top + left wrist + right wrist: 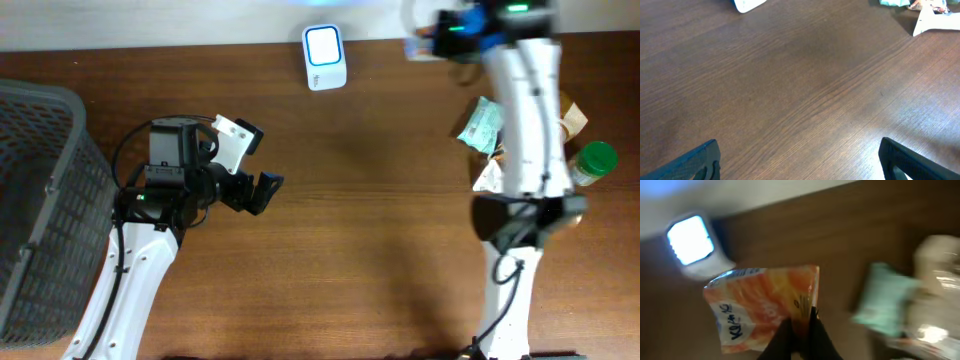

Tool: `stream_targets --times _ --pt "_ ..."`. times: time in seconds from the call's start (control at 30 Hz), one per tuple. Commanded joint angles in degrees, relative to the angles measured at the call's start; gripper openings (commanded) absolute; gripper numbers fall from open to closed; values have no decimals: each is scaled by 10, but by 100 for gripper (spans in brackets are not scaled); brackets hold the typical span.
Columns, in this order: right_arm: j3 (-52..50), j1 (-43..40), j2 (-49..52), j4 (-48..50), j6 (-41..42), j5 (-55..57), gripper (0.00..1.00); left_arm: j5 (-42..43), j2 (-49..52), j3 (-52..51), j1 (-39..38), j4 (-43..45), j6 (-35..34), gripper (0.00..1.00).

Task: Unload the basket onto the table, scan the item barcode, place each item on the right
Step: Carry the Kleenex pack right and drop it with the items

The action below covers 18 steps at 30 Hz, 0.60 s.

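Note:
My right gripper swings back to the pile by the green-lidded bottle, below and right in the overhead view, next, then moves down and releases the packet.
The item is an orange and white snack packet (765, 305). My right gripper (802, 325) is shut on its lower edge and holds it in the air. The scanner (690, 242), a white block with a lit blue-white screen, stands up and to the left of the packet. From overhead, the right gripper (432, 38) is at the table's far edge, to the right of the scanner (325, 55), and only a sliver of the packet (412, 47) shows. My left gripper (258, 165) hovers open over bare wood at the left. Its fingers (705, 157) stand wide apart with nothing between them.
A pile of goods lies at the right: a teal packet (480, 125), a white packet (490, 175), a green-lidded bottle (597, 160) and a brown wrapper (572, 120). A grey mesh basket (40, 200) fills the left edge. The right arm (525, 120) reaches over the pile.

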Motion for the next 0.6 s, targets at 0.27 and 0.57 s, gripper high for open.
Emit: stream_targets --times 0.27,0.57 --pt "-242 -291 12 -14 -43 5 4 2 -1 2 -2 1 -3 99" --pt "-208 -279 -71 -49 -86 -41 98 2 -1 2 -2 1 -3 99"
